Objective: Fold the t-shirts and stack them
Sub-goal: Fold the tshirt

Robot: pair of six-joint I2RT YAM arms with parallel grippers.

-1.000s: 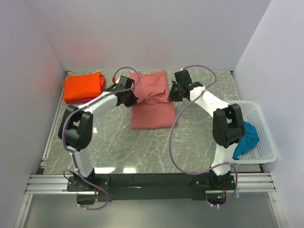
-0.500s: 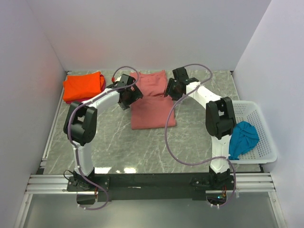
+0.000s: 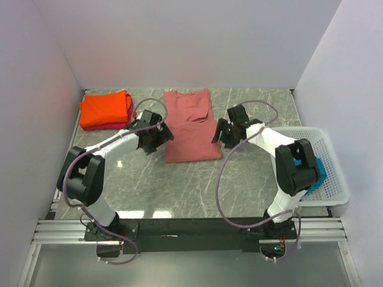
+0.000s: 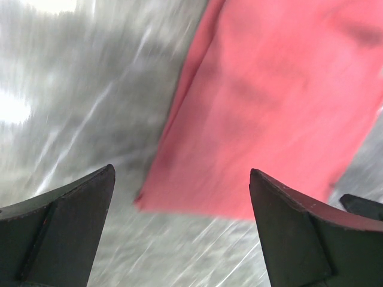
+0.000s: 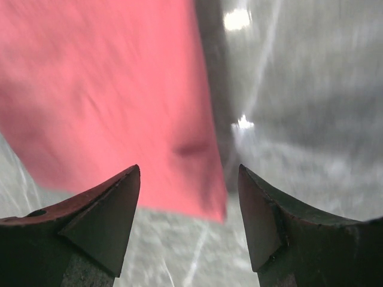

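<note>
My left gripper needs to move backward and down onto the shirt's near corner (image 3: 167, 161) (image 4: 146, 201) next and close. That corner shows between the open fingers, below and back from the gripper.
The dusty brick-red t-shirt (image 3: 190, 127) lies flat as a long narrow rectangle in the middle of the table. My left gripper (image 3: 161, 137) hovers open just off its left edge, and the left wrist view shows the shirt's (image 4: 269, 101) near left corner between the gripper's (image 4: 181, 170) spread fingers. My right gripper (image 3: 219, 133) hovers open just off the shirt's right edge, above its (image 5: 108, 89) near right corner, gripper (image 5: 188, 168) empty. A folded orange t-shirt (image 3: 106, 107) rests on a pink-red one (image 3: 94, 126) at the back left. The teal-blue t-shirt (image 3: 321, 170) lies in the basket, mostly hidden by the right arm.
The white lattice basket (image 3: 328, 143) stands at the table's right edge. White walls close off the back and both sides. Grey marbled tabletop (image 3: 179, 185) lies between the shirt and the arm bases.
Both grippers have opened and let go of the brick-red shirt's sides. Both arms drew back toward the near edge, and the shirt now lies flat.
</note>
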